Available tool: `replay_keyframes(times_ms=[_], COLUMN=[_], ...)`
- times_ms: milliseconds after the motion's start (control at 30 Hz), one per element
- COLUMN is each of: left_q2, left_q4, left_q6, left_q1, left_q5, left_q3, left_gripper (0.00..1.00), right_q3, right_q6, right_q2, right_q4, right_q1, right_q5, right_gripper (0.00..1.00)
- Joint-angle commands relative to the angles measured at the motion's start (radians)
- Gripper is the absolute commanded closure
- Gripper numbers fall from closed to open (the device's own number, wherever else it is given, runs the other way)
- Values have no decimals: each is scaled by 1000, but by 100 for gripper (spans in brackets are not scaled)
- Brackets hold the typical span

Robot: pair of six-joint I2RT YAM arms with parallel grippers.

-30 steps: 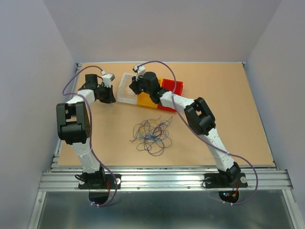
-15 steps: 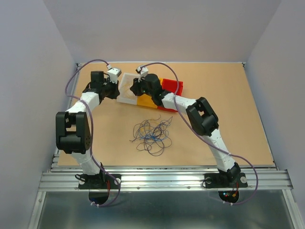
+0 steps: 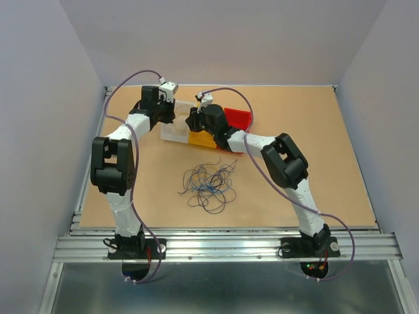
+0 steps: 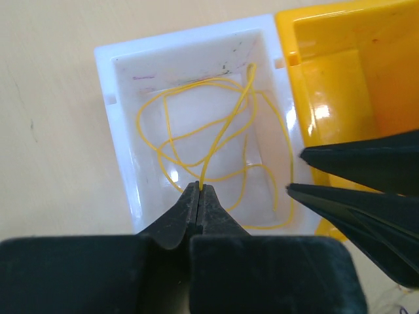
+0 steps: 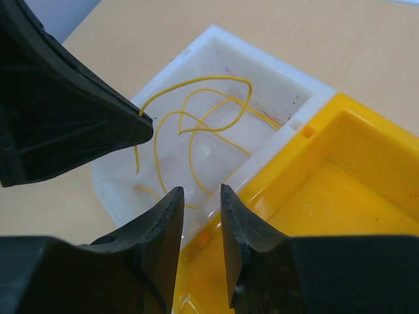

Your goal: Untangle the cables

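Blue cables are still tangled in the middle of the table, so my right gripper will next move back from the bins and then down to a thin blue cable.
A tangle of thin blue, purple and yellow cables (image 3: 208, 183) lies mid-table. A yellow cable (image 4: 216, 140) lies coiled in the white bin (image 4: 121, 144), also shown in the right wrist view (image 5: 196, 124). My left gripper (image 4: 199, 188) hangs over the white bin, shut on one end of the yellow cable. My right gripper (image 5: 200, 191) is open and empty, over the wall between the white bin (image 5: 118, 190) and the yellow bin (image 5: 340, 190). Both grippers sit close together at the bins in the top view, the left gripper (image 3: 175, 116) and the right gripper (image 3: 190, 122).
A yellow bin (image 3: 203, 139) and a red bin (image 3: 239, 118) stand in a row with the white bin (image 3: 171, 134) at the back of the table. The right gripper's fingers (image 4: 366, 170) show at the right of the left wrist view.
My left arm has swung right from the table's back left to over the white bin. My right gripper has shifted slightly right above the bins. The tangle has not moved.
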Motion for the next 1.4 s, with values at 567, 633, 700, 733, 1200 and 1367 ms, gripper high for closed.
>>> replay_keyframes(times_ms=[567, 633, 700, 733, 1200, 1367], left_q2=[61, 17, -34, -54, -483, -558], left_q4=[18, 59, 71, 77, 191, 141], left_q6=[20, 23, 26, 29, 131, 158], left_q1=[-41, -44, -44, -46, -77, -83], left_q5=[-157, -153, -148, -142, -27, 79], left_q3=[6, -29, -49, -71, -410, -442], left_gripper=[72, 60, 56, 53, 8, 10], right_q3=[-365, -417, -444, -490, -854, -839], right_q6=[9, 12, 13, 0, -348, -393], right_q2=[-327, -416, -470, -517, -823, -782], right_q4=[181, 72, -79, -118, -276, -276], right_q1=[3, 2, 2, 3, 57, 72], right_q5=[112, 83, 61, 25, -554, -592], right_gripper=[61, 60, 59, 53, 37, 37])
